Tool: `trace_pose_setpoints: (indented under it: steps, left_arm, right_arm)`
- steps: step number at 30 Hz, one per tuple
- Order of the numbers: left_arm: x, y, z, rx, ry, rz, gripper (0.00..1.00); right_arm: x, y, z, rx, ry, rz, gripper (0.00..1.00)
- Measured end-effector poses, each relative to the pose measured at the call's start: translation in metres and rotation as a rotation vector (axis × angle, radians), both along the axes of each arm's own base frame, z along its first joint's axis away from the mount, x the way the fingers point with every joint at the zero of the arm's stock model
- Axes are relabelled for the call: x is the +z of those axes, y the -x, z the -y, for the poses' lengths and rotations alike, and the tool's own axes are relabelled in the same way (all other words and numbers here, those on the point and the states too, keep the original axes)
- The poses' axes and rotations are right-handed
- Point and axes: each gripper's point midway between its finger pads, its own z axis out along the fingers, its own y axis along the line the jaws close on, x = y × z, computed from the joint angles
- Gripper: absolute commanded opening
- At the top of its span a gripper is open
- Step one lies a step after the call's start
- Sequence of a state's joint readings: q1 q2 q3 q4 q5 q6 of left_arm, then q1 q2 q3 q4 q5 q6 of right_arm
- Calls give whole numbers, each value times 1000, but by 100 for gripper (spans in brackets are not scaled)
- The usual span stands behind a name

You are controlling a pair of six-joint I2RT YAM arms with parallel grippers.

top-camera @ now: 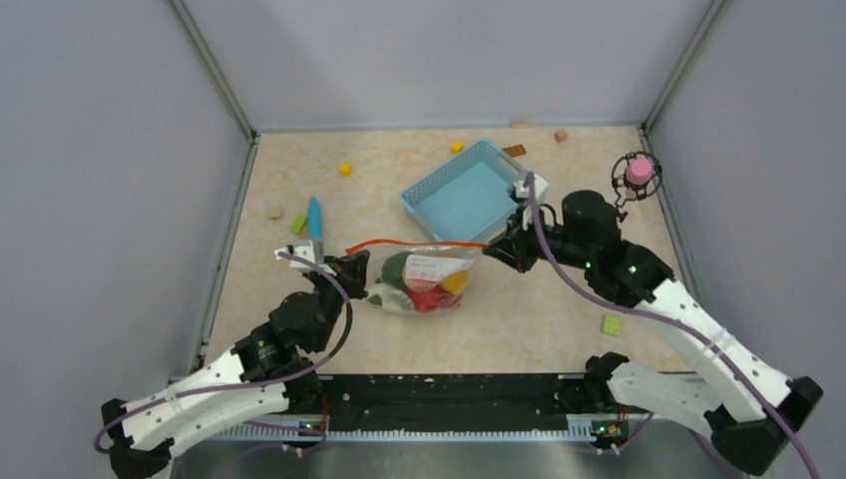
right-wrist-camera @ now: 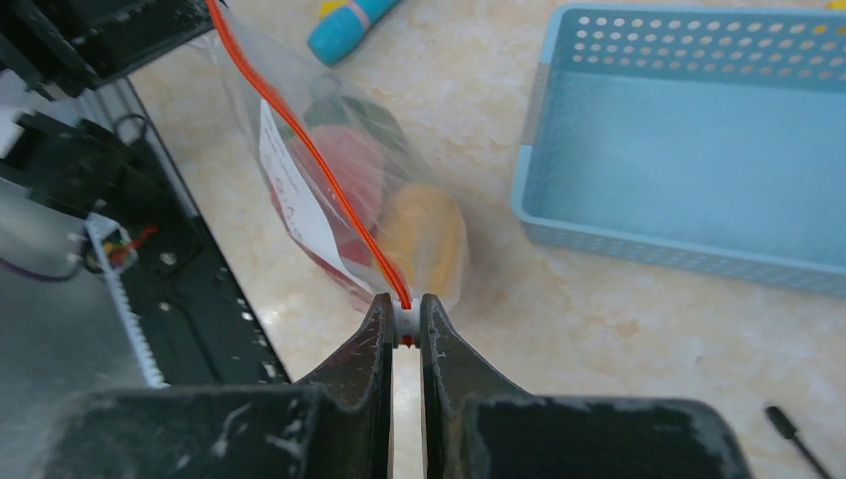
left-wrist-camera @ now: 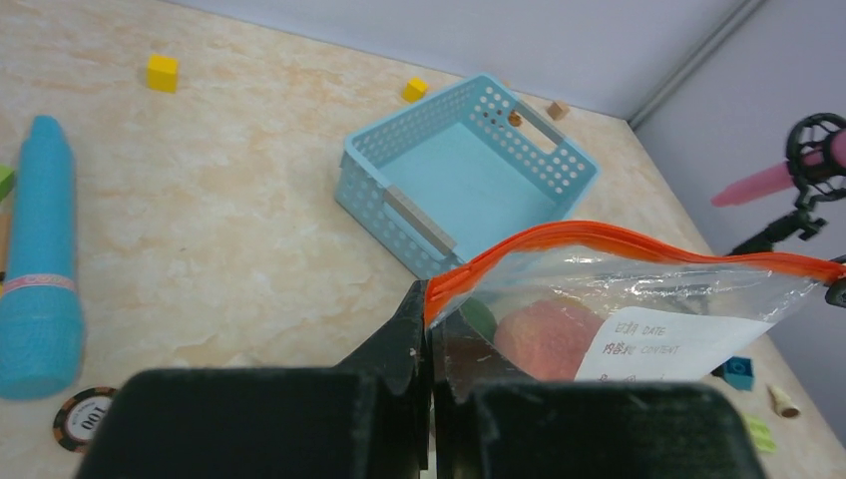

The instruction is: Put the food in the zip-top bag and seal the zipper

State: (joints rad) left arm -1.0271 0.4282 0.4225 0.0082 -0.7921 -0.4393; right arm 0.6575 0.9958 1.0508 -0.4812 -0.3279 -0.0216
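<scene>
My right gripper draws to the right in the top view next, turning toward the black stand (top-camera: 631, 188), since the white piece already sits at the zipper's end.
The clear zip-top bag (top-camera: 424, 281) lies between the two arms with the food (top-camera: 429, 294) inside it: red, green and orange pieces show through the plastic. Its orange-red zipper (top-camera: 419, 242) is stretched taut between the grippers. My left gripper (top-camera: 357, 267) is shut on the bag's left corner just below the zipper's end (left-wrist-camera: 444, 284). My right gripper (top-camera: 496, 249) is shut on the small white end piece (right-wrist-camera: 405, 321) at the other end of the zipper (right-wrist-camera: 299, 130). In the left wrist view a reddish fruit (left-wrist-camera: 544, 334) sits behind the bag's white label.
A light-blue mesh basket (top-camera: 464, 192) stands just behind the bag, close to the right gripper. A long light-blue stick (top-camera: 315, 218) lies at the left. Small blocks (top-camera: 345, 169) are scattered about, a green one (top-camera: 612, 324) near the right arm. A pink object on a black stand (top-camera: 636, 175) is at the far right.
</scene>
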Motion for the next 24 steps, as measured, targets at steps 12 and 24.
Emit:
trace_pose_setpoints:
  steps: [12, 24]
  left_arm:
    - [3, 29, 31, -235, 100, -96, 0]
    - [-78, -3, 41, -14, -105, -360, 98]
  right_arm:
    - [15, 46, 25, -188, -314, -204, 0]
    - [-89, -7, 97, -819, -52, -320, 0]
